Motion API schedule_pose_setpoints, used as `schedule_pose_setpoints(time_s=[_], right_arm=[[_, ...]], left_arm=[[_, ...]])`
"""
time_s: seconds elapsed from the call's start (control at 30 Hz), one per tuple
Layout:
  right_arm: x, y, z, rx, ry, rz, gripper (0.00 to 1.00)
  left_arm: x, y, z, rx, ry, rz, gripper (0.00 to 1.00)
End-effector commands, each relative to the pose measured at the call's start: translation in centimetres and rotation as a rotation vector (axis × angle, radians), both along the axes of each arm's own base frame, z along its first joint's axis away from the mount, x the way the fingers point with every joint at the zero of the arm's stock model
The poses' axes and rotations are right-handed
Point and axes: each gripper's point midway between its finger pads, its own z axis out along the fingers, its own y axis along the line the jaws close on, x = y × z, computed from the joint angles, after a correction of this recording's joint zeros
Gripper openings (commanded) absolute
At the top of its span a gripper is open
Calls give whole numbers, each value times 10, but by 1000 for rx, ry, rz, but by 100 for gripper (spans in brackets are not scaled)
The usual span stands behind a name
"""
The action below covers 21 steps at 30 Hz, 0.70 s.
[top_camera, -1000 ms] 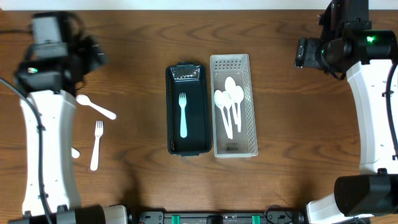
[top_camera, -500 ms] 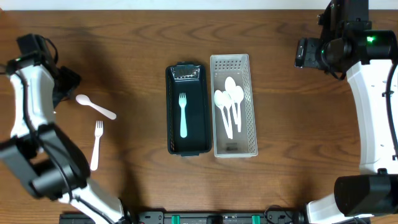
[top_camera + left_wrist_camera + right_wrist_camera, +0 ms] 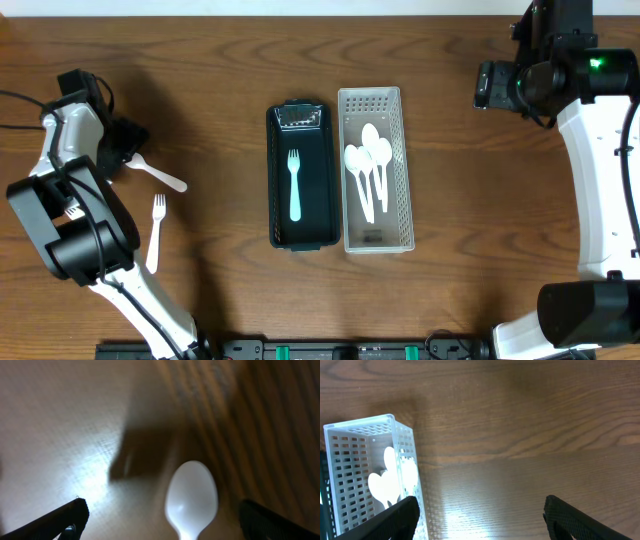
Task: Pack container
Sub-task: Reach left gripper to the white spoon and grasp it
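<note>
My left gripper moves down and toward the right in the wrist view onto the spoon's bowl next, since that sits nearer one fingertip.
A black tray in the middle holds one pale teal fork. Beside it on the right, a clear perforated bin holds four white spoons; it also shows in the right wrist view. A loose white spoon and a white fork lie on the table at the left. My left gripper is open and low over the loose spoon's bowl, which lies between its fingers. My right gripper is open and empty at the far right.
Another white fork lies on the wooden table, partly under the left arm. The right arm's white links run down the right side. The left arm stands along the left edge.
My left gripper has swung from above the left side down to the loose spoon's bowl. The right arm, tray, bin and cutlery have not moved.
</note>
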Motion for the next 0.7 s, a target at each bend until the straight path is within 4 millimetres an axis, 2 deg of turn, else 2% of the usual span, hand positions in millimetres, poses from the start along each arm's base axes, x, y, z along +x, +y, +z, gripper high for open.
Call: schedule_pose_setpoints(time_s=[0.0, 0.3, 0.33, 0.63, 0.67], right_arm=[[0, -5, -2, -4, 7, -23, 83], [-3, -5, -4, 1, 22, -33, 82], [-3, -5, -4, 2, 22, -37, 82], [-4, -5, -4, 2, 23, -36, 81], [-3, -5, -4, 2, 22, -36, 81]], left_arm=[[4, -12, -18, -61, 6, -45, 98], [4, -25, -37, -94, 35, -81, 100], [4, -25, -37, -95, 36, -80, 97], [0, -26, -38, -103, 53, -80, 49], [0, -26, -38, -103, 53, -80, 46]])
